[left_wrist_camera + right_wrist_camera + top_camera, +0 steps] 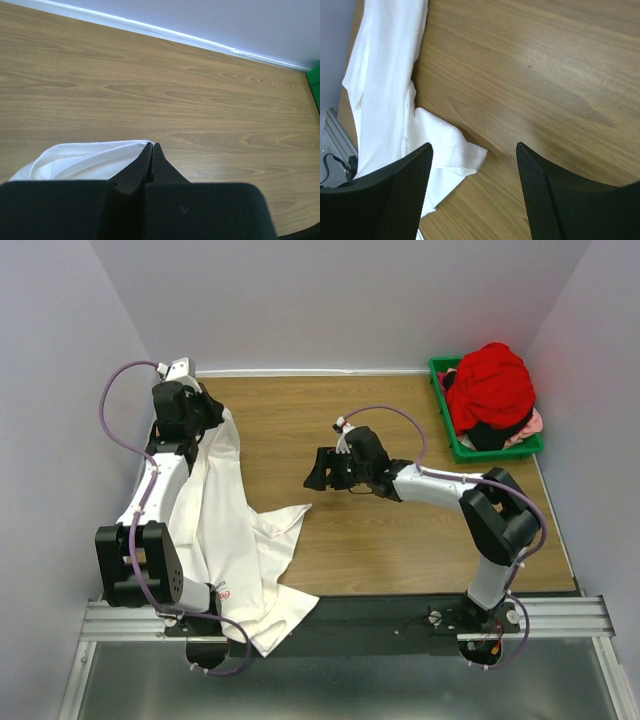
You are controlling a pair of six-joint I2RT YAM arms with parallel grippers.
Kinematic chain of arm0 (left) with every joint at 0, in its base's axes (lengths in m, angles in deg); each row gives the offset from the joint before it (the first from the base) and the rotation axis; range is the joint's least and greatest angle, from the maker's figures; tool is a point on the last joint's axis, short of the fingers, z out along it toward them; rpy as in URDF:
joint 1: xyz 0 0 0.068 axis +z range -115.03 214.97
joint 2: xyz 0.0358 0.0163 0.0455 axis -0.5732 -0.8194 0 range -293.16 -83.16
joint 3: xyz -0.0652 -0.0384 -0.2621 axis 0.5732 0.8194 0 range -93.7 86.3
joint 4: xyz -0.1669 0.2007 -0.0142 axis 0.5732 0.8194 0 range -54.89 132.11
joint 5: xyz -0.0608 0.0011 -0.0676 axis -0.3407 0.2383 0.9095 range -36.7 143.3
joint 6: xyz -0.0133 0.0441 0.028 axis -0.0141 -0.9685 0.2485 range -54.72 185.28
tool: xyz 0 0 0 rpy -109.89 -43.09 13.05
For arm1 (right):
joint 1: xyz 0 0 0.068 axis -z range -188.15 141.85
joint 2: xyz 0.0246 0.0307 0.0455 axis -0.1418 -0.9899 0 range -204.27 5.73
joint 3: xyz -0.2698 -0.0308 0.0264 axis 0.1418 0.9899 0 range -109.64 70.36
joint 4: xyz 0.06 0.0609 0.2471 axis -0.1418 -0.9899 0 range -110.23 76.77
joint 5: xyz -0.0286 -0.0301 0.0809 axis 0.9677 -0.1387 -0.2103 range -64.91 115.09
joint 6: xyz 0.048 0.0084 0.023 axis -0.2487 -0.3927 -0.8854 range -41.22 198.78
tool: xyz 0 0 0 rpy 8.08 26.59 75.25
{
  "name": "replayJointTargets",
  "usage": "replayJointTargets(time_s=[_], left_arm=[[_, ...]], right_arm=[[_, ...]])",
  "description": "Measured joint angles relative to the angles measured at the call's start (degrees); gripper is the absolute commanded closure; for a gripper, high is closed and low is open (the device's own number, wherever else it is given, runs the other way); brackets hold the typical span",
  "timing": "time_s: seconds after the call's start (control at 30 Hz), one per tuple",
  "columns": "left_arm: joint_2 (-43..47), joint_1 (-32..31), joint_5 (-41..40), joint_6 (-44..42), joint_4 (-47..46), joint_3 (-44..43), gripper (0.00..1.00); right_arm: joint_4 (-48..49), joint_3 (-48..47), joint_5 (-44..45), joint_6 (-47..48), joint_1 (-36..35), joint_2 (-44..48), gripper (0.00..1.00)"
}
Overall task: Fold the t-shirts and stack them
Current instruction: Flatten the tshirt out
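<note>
My right gripper lowers and eases back onto the sleeve corner next, since the white t-shirt's sleeve corner [302, 510] [476, 157] lies below the open fingers and nearer my base.
A white t-shirt [225, 530] with a small red logo [222, 593] stretches along the table's left side, from the far left to over the near edge. My left gripper [212, 412] is shut on its far end, lifted well off the wood. The left wrist view shows the closed fingertips [152, 148] with white cloth [85, 160] bunched against them. My right gripper [317, 478] hangs open over mid-table, just beyond the shirt's sleeve [288, 521]. In the right wrist view the open gripper [474, 146] holds nothing, and the sleeve [450, 150] lies flat below. A red t-shirt [492, 385] sits atop pink and dark ones [520, 430].
A green bin [455, 445] at the back right corner holds the heaped shirts. Grey walls close in the table [400, 540] on the left, back and right. A metal rail [560, 618] carrying both arm bases runs along the near edge.
</note>
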Motion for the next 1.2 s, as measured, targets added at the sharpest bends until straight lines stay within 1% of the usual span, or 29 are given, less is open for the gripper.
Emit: replayJointTargets(time_s=[0.33, 0.53, 0.7, 0.8, 0.83, 0.97, 1.0, 1.1, 1.13, 1.2], left_arm=[[0.7, 0.0, 0.0, 0.2, -0.2, 0.5, 1.0], [0.7, 0.0, 0.0, 0.2, -0.2, 0.5, 1.0], [0.7, 0.0, 0.0, 0.2, -0.2, 0.5, 1.0], [0.7, 0.0, 0.0, 0.2, -0.2, 0.5, 1.0], [0.7, 0.0, 0.0, 0.2, -0.2, 0.5, 1.0], [0.7, 0.0, 0.0, 0.2, -0.2, 0.5, 1.0], [0.7, 0.0, 0.0, 0.2, -0.2, 0.5, 1.0], [0.7, 0.0, 0.0, 0.2, -0.2, 0.5, 1.0], [0.7, 0.0, 0.0, 0.2, -0.2, 0.5, 1.0], [0.7, 0.0, 0.0, 0.2, -0.2, 0.5, 1.0]], right_arm=[[0.3, 0.2, -0.3, -3.7, -1.8, -6.2, 0.28], [0.4, 0.3, -1.1, -4.9, -3.6, -6.4, 0.28], [0.4, 0.8, -1.3, -5.6, -4.7, -6.4, 0.31], [0.4, 1.1, -1.4, -6.0, -4.8, -6.5, 0.38], [0.5, 1.1, -1.4, -6.1, -4.8, -6.8, 0.44], [0.7, 1.0, -1.8, -6.4, -4.9, -8.3, 0.56], [0.7, 1.0, -2.0, -6.4, -4.9, -8.9, 0.63], [0.7, 0.4, -2.4, -6.3, -4.9, -9.4, 0.76], [0.7, 0.3, -2.4, -6.4, -4.9, -9.5, 0.86], [0.8, 0.2, -2.4, -6.5, -5.0, -9.5, 0.94]])
